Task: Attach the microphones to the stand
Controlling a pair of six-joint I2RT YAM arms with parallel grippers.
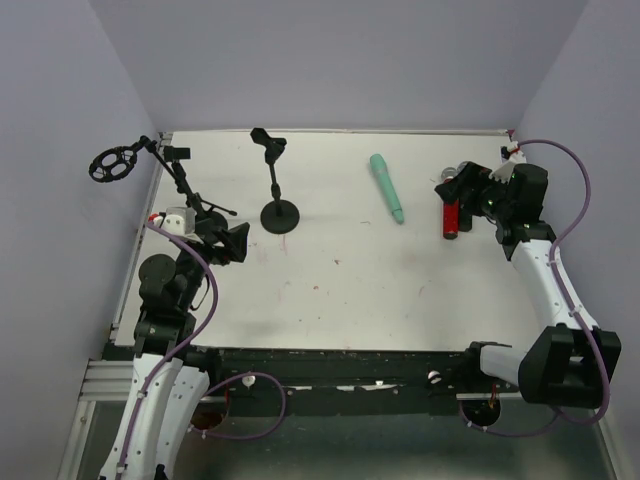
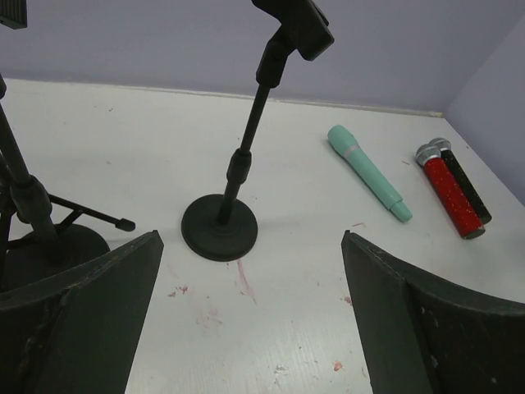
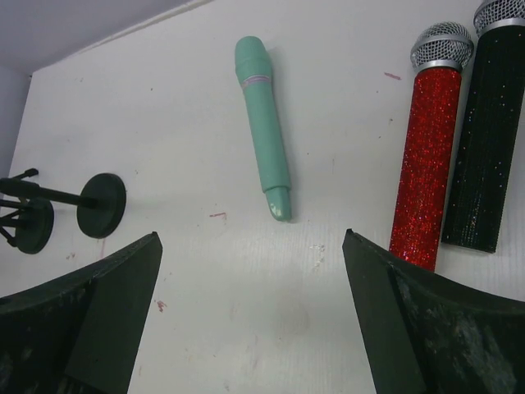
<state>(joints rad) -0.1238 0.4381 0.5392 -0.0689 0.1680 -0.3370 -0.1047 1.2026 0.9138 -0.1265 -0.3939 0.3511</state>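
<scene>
The stand's pole below the clip (image 2: pixel 253 116) is outward of my left gripper and to its right in the top view. I will reach out around the pole and leave the clip clear.
The mint-green microphone (image 1: pixel 386 187) lies on the white table, right of centre; it also shows in the left wrist view (image 2: pixel 369 172) and the right wrist view (image 3: pixel 263 156). The red microphone (image 1: pixel 452 215) (image 3: pixel 426 156) and the black microphone (image 3: pixel 488 139) lie side by side at the right. A black stand with a round base (image 1: pixel 280 215) (image 2: pixel 219 227) and an empty clip (image 1: pixel 268 143) stands upright at the back, left of centre. My right gripper (image 1: pixel 450 187) (image 3: pixel 250 238) is open and empty, over the red and black microphones. My left gripper (image 1: pixel 235 240) (image 2: pixel 250 238) is open and empty, left of the stand.
A second black stand with a boom arm (image 1: pixel 185 185) (image 2: pixel 33 213) and a ring-shaped shock mount (image 1: pixel 115 163) stands at the table's left edge, close to my left gripper. Purple walls enclose the table (image 1: pixel 350 290) on three sides.
</scene>
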